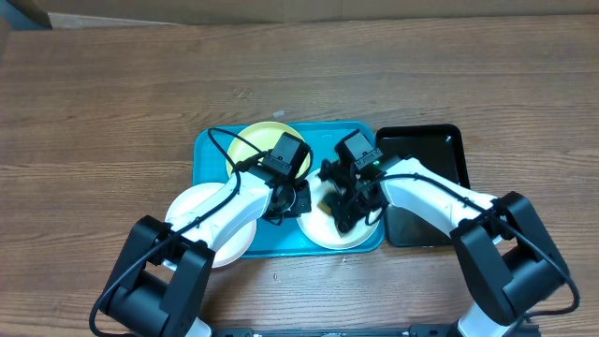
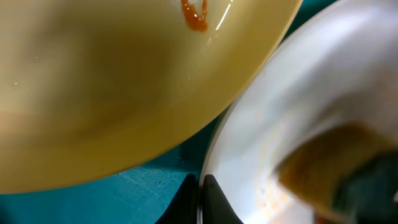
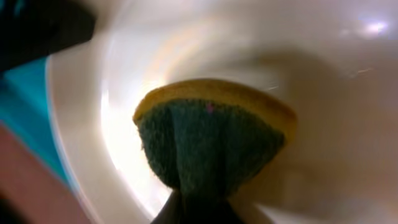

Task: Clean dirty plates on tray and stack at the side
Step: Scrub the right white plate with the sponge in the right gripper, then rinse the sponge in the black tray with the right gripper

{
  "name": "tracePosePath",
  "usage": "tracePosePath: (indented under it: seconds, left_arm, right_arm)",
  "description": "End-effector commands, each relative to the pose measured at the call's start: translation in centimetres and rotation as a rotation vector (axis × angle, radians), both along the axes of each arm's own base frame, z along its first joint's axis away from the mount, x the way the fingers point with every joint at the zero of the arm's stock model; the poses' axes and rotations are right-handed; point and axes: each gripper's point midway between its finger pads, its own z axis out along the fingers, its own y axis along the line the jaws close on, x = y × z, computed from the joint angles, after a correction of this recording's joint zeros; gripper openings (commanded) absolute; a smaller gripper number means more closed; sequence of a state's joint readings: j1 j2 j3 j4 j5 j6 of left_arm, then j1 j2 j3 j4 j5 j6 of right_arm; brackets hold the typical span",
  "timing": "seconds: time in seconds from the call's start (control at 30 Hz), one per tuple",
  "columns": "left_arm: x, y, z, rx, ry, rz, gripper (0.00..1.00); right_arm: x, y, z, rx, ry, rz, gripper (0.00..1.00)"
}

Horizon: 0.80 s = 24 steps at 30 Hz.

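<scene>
The black tray is beside the turquoise one, so my right gripper needs to lift off the plate next, then cross over and go down into the black tray.
A white plate (image 1: 329, 234) lies at the front right of the turquoise tray (image 1: 208, 150). My left gripper (image 2: 199, 200) is shut on that plate's rim (image 2: 249, 124), one finger on each side of it. My right gripper (image 3: 193, 208) is shut on a yellow sponge with a green scrub face (image 3: 211, 143), which is held just above the same white plate (image 3: 323, 74). Faint orange marks show on the plate near the sponge (image 2: 329, 168). The pale yellow plate (image 1: 255, 140) sits at the tray's back and carries an orange-red smear (image 2: 196, 15). A second white plate (image 1: 198, 213) lies at the tray's front left corner.
A smaller black tray (image 1: 435, 150) stands right of the turquoise one, partly under my right arm (image 1: 421, 192). Both arms cross over the tray's front half. Bare wooden table (image 1: 112, 103) surrounds the trays.
</scene>
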<state>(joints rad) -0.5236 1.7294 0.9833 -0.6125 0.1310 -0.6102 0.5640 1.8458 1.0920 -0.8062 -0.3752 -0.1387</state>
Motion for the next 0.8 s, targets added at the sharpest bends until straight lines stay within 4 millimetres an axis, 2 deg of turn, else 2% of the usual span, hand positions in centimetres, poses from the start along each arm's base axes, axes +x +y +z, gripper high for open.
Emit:
tracePosePath:
  seconds: [0.0, 0.2, 0.3, 0.4, 0.47, 0.53, 0.63, 0.77]
  left_arm:
    - [-0.3, 0.1, -0.5, 0.005, 0.015, -0.006, 0.05]
    - [-0.4, 0.1, -0.5, 0.007, 0.018, -0.006, 0.05]
    - [-0.4, 0.1, -0.5, 0.007, 0.018, -0.006, 0.06]
    - [-0.4, 0.1, -0.5, 0.007, 0.018, -0.005, 0.07]
    - [-0.4, 0.1, -0.5, 0.007, 0.018, -0.006, 0.08]
    - [-0.4, 0.1, -0.5, 0.007, 0.018, -0.006, 0.09]
    - [-0.4, 0.1, -0.5, 0.007, 0.018, -0.005, 0.09]
    - [-0.3, 0.1, -0.5, 0.006, 0.015, -0.005, 0.09]
  right_arm:
    - [2.0, 1.8, 3.2, 0.133, -0.007, 0.042, 0.04]
    - [5.8, -0.6, 8.7, 0.126, -0.003, -0.058, 0.04]
    - [8.0, -3.7, 10.7, 0.067, -0.028, -0.145, 0.04]
    - [10.5, -9.5, 10.2, -0.116, -0.056, -0.371, 0.04]
    - [11.2, -13.0, 9.6, -0.214, -0.057, -0.501, 0.04]
    - [11.4, -15.4, 9.2, -0.258, -0.041, -0.604, 0.04]
    - [11.3, -17.3, 8.2, -0.273, -0.012, -0.687, 0.04]
    - [10.5, -18.0, 5.9, -0.282, 0.011, -0.705, 0.04]
